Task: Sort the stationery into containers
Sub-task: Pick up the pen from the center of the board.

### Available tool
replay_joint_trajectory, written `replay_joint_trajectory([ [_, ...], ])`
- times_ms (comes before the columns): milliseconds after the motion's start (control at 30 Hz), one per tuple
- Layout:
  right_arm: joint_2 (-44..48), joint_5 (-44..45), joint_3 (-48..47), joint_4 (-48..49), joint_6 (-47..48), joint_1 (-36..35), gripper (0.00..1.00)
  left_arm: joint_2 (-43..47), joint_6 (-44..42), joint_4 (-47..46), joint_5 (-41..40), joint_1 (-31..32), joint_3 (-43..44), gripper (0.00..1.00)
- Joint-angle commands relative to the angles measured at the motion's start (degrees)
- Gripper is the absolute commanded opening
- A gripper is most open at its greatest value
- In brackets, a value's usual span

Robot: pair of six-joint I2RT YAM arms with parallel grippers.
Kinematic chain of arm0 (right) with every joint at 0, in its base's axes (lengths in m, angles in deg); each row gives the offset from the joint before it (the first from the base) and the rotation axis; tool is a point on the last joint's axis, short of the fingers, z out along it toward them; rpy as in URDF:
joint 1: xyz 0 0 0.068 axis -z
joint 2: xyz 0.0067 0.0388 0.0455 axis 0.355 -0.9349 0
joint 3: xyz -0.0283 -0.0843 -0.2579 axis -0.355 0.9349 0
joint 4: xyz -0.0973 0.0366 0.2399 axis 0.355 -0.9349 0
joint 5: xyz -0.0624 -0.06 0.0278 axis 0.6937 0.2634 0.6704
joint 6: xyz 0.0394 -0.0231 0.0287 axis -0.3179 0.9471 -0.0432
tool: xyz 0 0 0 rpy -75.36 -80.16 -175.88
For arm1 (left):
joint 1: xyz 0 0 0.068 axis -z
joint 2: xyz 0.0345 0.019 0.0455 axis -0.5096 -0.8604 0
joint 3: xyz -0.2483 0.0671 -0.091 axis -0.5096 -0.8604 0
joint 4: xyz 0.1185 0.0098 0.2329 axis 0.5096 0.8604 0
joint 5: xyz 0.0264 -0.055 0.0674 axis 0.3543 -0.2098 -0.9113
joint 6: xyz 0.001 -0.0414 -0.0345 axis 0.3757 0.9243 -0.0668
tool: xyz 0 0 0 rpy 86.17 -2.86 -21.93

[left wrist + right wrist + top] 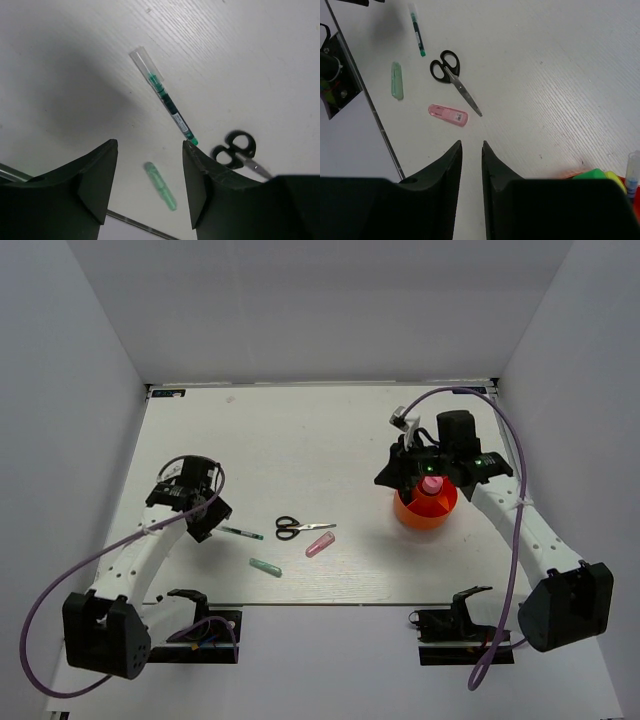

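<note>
The pen lies slanted across the left wrist view, so the left gripper should next go down and turn until its open fingers are on both sides of the green pen's clear cap [224, 530] [151, 72].
The orange cup [425, 510] stands at the right and holds a pink-capped white bottle [432, 483]; the right wrist view shows its rim [568, 175] with yellow and green caps [594, 174] inside. My right gripper [392, 478] hovers at the cup's left edge, its jaws [471, 145] a narrow gap apart and empty. On the table lie black-handled scissors [298, 528], a pink stick [320, 544], a teal stick [265, 567] and a green pen [241, 532]. My left gripper [210, 520] is open and empty above the pen [165, 97] and the teal stick [160, 186].
The table's front edge [330, 604] runs just below the teal stick. Both arm bases sit beyond it. White walls close the table at the back and sides. The scissors [240, 150] lie to the right of my left gripper [150, 145].
</note>
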Motion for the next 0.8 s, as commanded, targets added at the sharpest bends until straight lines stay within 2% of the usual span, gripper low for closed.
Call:
replay_joint_trajectory([
  [0,1.28,3.06,0.52,1.25,-1.34,-0.57,0.26,-4.27,15.90,3.30,-2.76,-0.54,3.41,0.65],
  [133,2.95,4.56,2.10,1.52,-0.82,-0.66,0.26,-8.23,23.99,0.08,-1.45,-0.46,2.99,0.65],
  [267,4.18,4.83,2.89,1.43,-0.64,-0.57,0.26,-12.43,27.78,-0.91,-1.88,-0.46,4.73,0.63],
  [767,7.96,7.11,4.39,2.57,0.07,-0.13,0.27,-21.86,32.71,-2.05,-3.20,-2.04,2.89,0.57],
])
